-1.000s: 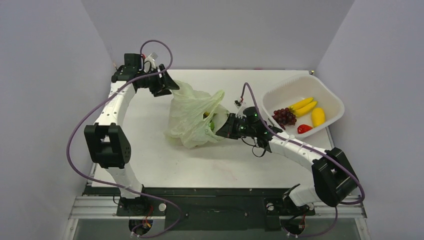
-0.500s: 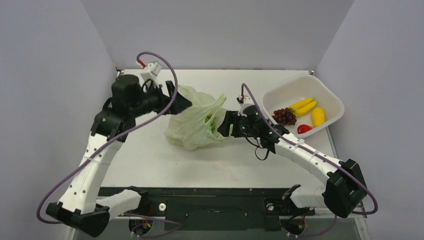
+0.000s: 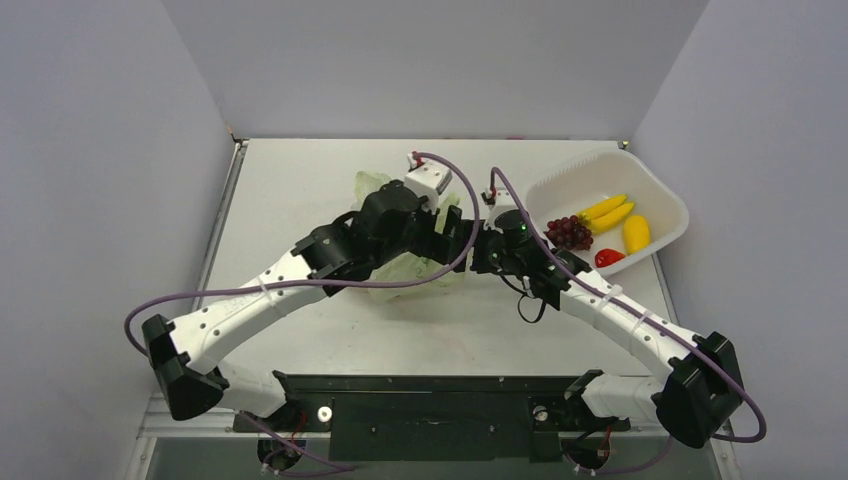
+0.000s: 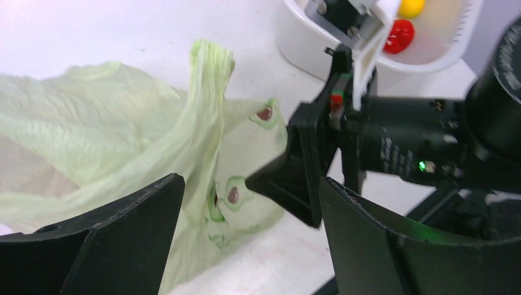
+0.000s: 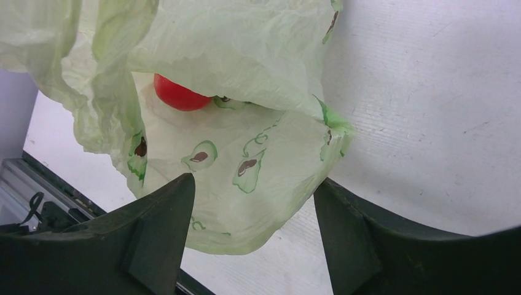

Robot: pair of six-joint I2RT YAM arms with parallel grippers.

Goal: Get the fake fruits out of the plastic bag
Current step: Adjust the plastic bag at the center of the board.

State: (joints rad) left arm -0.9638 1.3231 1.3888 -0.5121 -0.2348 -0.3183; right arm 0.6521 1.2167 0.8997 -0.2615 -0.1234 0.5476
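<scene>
The bag's bunched upright edge (image 4: 212,60) is below my left gripper and to its left in the wrist view, so I need to lower and shift the gripper onto it next.
The pale green plastic bag (image 3: 372,187) lies mid-table, mostly covered by my left arm. In the right wrist view a small red fake fruit (image 5: 178,95) shows inside the bag (image 5: 246,55), under a fold. My right gripper (image 5: 253,209) is open, with the bag's lower edge hanging loose between its fingers. My left gripper (image 4: 252,233) is open too, facing the bag (image 4: 92,135) and one black finger (image 4: 295,178) of the right gripper. From above, the left gripper (image 3: 452,232) and right gripper (image 3: 470,250) meet at the bag's right side.
A white basket (image 3: 600,160) at the back right holds yellow bananas (image 3: 608,212), a purple grape bunch (image 3: 570,232), a yellow fruit (image 3: 636,233) and a red fruit (image 3: 607,257). Grey walls enclose the table on three sides.
My left arm swung from the back left across the bag to its right side. My right gripper opened from shut and let the bag go.
</scene>
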